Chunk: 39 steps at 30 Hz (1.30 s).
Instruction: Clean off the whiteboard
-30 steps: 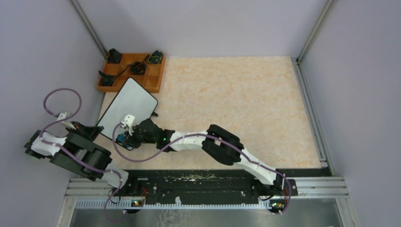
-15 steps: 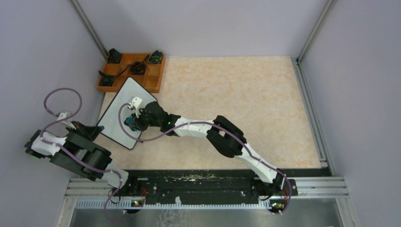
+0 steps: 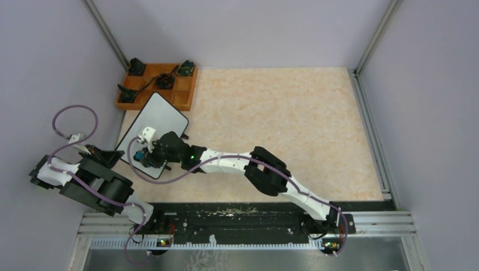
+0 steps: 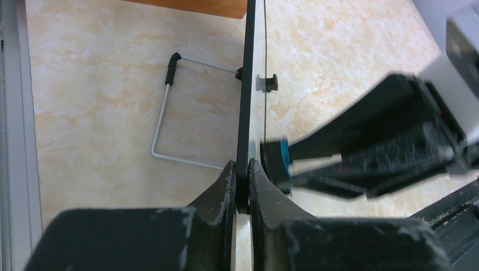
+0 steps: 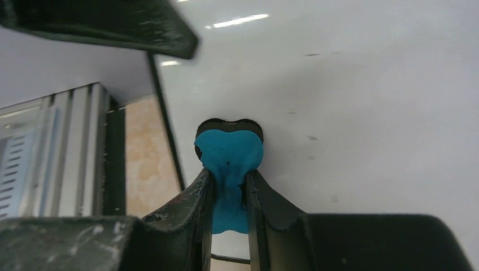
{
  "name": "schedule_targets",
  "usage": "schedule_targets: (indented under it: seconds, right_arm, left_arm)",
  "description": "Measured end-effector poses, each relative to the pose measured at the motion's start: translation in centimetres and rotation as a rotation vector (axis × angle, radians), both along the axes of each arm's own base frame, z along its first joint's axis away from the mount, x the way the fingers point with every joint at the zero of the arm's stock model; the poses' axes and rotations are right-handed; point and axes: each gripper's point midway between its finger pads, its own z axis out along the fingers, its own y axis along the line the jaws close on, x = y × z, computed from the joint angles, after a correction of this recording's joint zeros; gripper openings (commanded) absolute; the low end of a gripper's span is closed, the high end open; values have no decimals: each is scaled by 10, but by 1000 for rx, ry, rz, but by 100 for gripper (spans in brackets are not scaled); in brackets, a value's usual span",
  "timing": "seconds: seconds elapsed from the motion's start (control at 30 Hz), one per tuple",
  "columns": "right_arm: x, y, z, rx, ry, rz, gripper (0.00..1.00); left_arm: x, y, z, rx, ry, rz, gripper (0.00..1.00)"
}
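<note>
My right gripper goes to the right in the top view next, then down to free the eraser point(image 3: 142, 159) on the open table, since the board is nearly clean.
The whiteboard point(image 3: 158, 121) is a white rectangle with a thin black edge, propped at the table's left. Its face point(image 5: 350, 90) is nearly clean, with a few faint specks. My left gripper point(image 4: 242, 186) is shut on the board's black edge point(image 4: 246, 101) and holds it; it shows in the top view point(image 3: 116, 155) at the board's near-left corner. My right gripper point(image 5: 229, 195) is shut on a blue eraser point(image 5: 229, 155) with a black pad, pressed against the board's lower left part. In the top view the eraser point(image 3: 142, 159) sits near the board's near edge.
An orange compartmented wooden tray point(image 3: 183, 93) with small black items stands behind the board at the back left. The board's wire stand point(image 4: 169, 107) rests on the marbled table behind it. A metal rail point(image 3: 248, 217) runs along the near edge. Grey walls close in.
My right gripper has wiped with the eraser: up across the board half a second ago, now further up and left toward the near edge. The left gripper has not moved.
</note>
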Motion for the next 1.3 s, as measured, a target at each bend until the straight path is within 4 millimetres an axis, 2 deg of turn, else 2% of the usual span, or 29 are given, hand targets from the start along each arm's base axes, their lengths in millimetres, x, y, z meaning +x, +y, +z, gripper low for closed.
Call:
schedule_targets:
  seconds: [0.17, 0.6, 0.73, 1.0, 1.3]
  right_arm:
    - [-39, 17, -10, -9, -2, 62, 0]
    - [-34, 17, -10, -36, 14, 83, 0]
    - [-24, 15, -8, -31, 15, 76, 0]
    - [15, 3, -4, -19, 16, 36, 0]
    - [48, -11, -3, -2, 10, -9, 0]
  left_arm:
    - [0, 0, 0, 3, 0, -1, 0]
    - [1, 1, -1, 6, -10, 1, 0]
    - [1, 1, -1, 6, -10, 1, 0]
    - [1, 1, -1, 8, -10, 1, 0]
    - [1, 0, -1, 6, -10, 0, 0]
